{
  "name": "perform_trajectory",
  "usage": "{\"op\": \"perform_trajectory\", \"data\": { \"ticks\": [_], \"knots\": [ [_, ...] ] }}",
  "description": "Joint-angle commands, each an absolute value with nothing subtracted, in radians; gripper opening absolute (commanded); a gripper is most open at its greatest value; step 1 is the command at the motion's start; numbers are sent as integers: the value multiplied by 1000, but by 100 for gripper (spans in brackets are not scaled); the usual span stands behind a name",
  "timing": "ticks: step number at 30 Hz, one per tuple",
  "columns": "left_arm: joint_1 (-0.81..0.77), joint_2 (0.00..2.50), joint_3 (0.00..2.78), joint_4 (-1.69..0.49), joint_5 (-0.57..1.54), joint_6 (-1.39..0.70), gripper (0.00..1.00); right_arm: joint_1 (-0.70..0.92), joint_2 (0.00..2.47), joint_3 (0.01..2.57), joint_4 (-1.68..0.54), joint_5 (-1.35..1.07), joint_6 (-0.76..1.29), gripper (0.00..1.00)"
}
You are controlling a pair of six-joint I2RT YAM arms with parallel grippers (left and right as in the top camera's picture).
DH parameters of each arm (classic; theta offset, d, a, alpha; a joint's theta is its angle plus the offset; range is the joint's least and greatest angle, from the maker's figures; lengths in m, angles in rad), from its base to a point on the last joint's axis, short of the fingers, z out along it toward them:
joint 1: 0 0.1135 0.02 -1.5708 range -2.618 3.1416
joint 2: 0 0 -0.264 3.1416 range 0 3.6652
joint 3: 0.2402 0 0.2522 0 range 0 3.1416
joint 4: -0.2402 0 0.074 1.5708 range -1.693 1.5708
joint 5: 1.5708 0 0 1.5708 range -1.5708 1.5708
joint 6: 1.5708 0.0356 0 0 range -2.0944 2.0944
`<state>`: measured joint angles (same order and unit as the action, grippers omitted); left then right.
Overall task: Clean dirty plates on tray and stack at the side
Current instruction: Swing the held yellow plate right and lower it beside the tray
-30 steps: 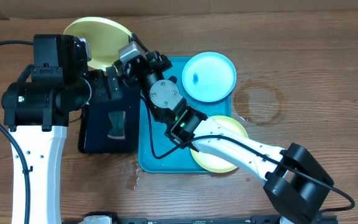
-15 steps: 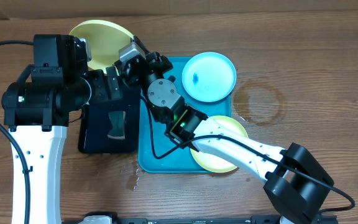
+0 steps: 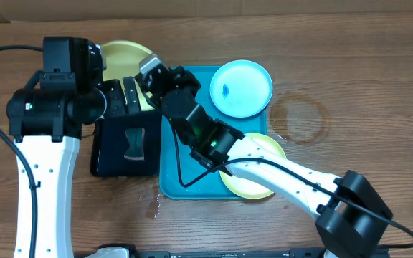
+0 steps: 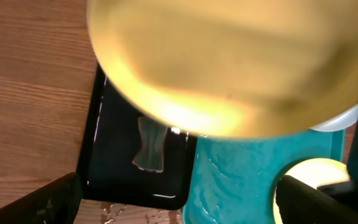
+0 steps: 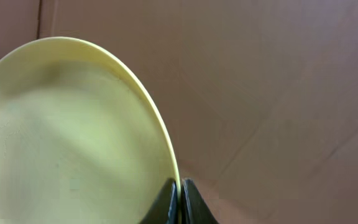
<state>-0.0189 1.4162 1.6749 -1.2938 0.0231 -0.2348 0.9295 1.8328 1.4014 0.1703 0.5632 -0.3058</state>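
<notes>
The stain is below my right gripper, to the gripper's right in the overhead view, so the gripper will next swing across, lower the plate onto the uncovered ring stain [image 3: 299, 118] and let go.
My right gripper [image 3: 146, 69] [image 5: 180, 186] is shut on the rim of a yellow-green plate [image 3: 125, 53] [image 5: 73, 137] and holds it tilted above the table's far left, beyond the black tray. That plate [image 4: 229, 56] fills the top of the left wrist view. My left gripper [image 3: 123, 97] [image 4: 179, 205] hangs open beside it, over the black tray, with nothing between its fingers. A light blue plate [image 3: 241, 87] with a blue smudge lies at the far right of the turquoise tray [image 3: 181, 179]. Another yellow-green plate [image 3: 255, 175] sits at the tray's near right corner, partly under my right arm.
A black tray [image 3: 110, 154] [image 4: 114, 162] holding water and a pale sponge-like piece [image 3: 133, 143] stands left of the turquoise tray. Water drops [image 3: 153, 204] lie on the wood by the trays' near corners. A ring stain [image 3: 298, 118] marks the table at right.
The right gripper has carried the held plate a little to the right. The left wrist has shifted slightly up and right, covering more of the plate. Both grippers keep their states.
</notes>
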Motion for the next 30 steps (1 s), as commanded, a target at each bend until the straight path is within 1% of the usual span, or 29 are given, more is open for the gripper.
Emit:
{"op": "perform_trajectory", "data": {
  "ticks": [1,2,5,7,11,13,17,21,26,28,30],
  "knots": [
    [-12,1393,1691,-1283,42,-247,100,919,1842,1394,37,586,-20,4],
    [-12,1393,1691,-1283,42,-247,100,919,1842,1394,-18,585,56,4],
    [-12,1393,1691,-1283,42,-247,100,919,1842,1394,-106,584,177,4],
    [-12,1393,1691,-1283,42,-247,100,916,1842,1394,-133,583,219,4],
    [-12,1393,1691,-1283,42,-247,100,899,1840,1394,-134,587,227,4],
    [-12,1393,1691,-1283,42,-247,100,878,1832,1394,-141,587,280,4],
    [-12,1393,1691,-1283,42,-247,100,786,1800,1394,-232,529,482,4],
    [-12,1393,1691,-1283,42,-247,100,646,1776,1394,-329,277,606,4],
    [-12,1393,1691,-1283,42,-247,100,442,1771,1394,-422,-144,611,4],
    [-12,1393,1691,-1283,42,-247,100,353,1771,1394,-470,-260,611,4],
    [-12,1393,1691,-1283,42,-247,100,283,1771,1394,-520,-319,611,4]
  ]
}}
